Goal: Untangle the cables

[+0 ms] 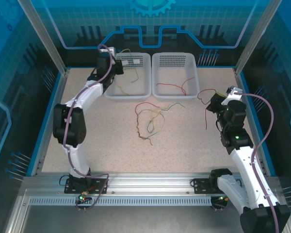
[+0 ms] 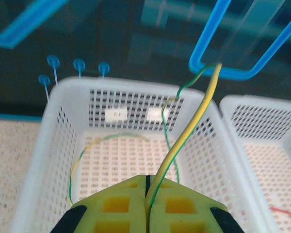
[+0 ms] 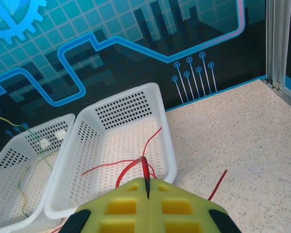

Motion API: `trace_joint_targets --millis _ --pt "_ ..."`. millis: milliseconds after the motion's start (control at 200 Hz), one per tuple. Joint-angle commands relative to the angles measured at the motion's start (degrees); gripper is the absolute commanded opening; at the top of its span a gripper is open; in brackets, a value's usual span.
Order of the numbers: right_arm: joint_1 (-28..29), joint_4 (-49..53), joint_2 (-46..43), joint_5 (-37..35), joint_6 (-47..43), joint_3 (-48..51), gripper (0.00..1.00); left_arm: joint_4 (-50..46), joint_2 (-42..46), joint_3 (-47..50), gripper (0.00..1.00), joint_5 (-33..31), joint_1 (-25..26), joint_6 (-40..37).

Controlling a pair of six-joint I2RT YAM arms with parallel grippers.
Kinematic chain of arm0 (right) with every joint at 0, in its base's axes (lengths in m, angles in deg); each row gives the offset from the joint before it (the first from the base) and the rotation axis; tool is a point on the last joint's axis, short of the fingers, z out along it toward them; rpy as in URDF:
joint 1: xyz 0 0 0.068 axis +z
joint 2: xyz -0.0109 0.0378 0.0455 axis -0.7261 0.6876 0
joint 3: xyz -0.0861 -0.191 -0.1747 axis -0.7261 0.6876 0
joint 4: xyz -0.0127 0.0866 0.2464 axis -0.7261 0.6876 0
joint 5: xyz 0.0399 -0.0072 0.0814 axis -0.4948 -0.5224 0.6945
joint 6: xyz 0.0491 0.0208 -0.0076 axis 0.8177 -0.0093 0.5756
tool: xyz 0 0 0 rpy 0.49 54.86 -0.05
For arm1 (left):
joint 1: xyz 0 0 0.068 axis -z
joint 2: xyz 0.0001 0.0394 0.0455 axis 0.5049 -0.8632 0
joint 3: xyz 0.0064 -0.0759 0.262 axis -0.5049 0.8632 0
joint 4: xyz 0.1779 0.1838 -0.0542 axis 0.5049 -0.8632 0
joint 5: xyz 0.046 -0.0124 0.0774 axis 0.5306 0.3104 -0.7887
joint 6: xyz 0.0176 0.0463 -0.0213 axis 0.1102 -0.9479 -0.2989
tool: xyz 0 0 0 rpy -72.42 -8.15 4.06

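My left gripper should next move down toward the perforated bottom of the white basket (image 1: 129,80) (image 2: 123,160) below and let go of the yellow-green cable, because a matching piece of cable is already inside.
A loose tangle of thin red, green and yellowish cables (image 1: 149,118) lies on the table's middle. My left gripper (image 1: 119,66) hovers over the left white basket (image 1: 144,77), shut on a yellow-green cable (image 2: 194,121) that rises from between the pads (image 2: 121,204) and curls back down into the basket. My right gripper (image 1: 211,103) is at the right of the table, shut on a red cable (image 3: 143,165); the cable's loose end (image 3: 217,185) trails onto the table. Another red cable (image 1: 177,86) lies in the right basket (image 1: 157,73).
The two white perforated baskets (image 3: 160,126) stand side by side at the back of the table. A second yellow-green strand (image 2: 82,155) curves along the left basket's floor. Blue-edged walls (image 1: 254,116) close in the table on both sides.
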Motion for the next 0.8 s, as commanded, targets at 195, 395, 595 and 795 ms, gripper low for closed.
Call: trace_joint_targets --millis 195,395,595,795 --pt "-0.89 -0.17 -1.3 -0.46 0.43 0.05 0.0 -22.59 -13.09 -13.99 0.0 -8.29 6.03 0.07" --pt "-0.89 0.33 -2.22 -0.45 0.49 0.57 0.0 -25.24 -16.95 -14.35 0.0 -6.47 5.51 4.7" --pt "-0.88 0.59 -2.63 -0.36 -0.06 0.88 0.0 -23.64 -18.73 -13.34 0.0 -4.57 4.96 4.53" --pt "-0.85 0.88 -2.92 -0.13 -0.23 0.73 0.0 -21.85 -19.86 -14.52 0.0 -4.63 4.24 3.33"
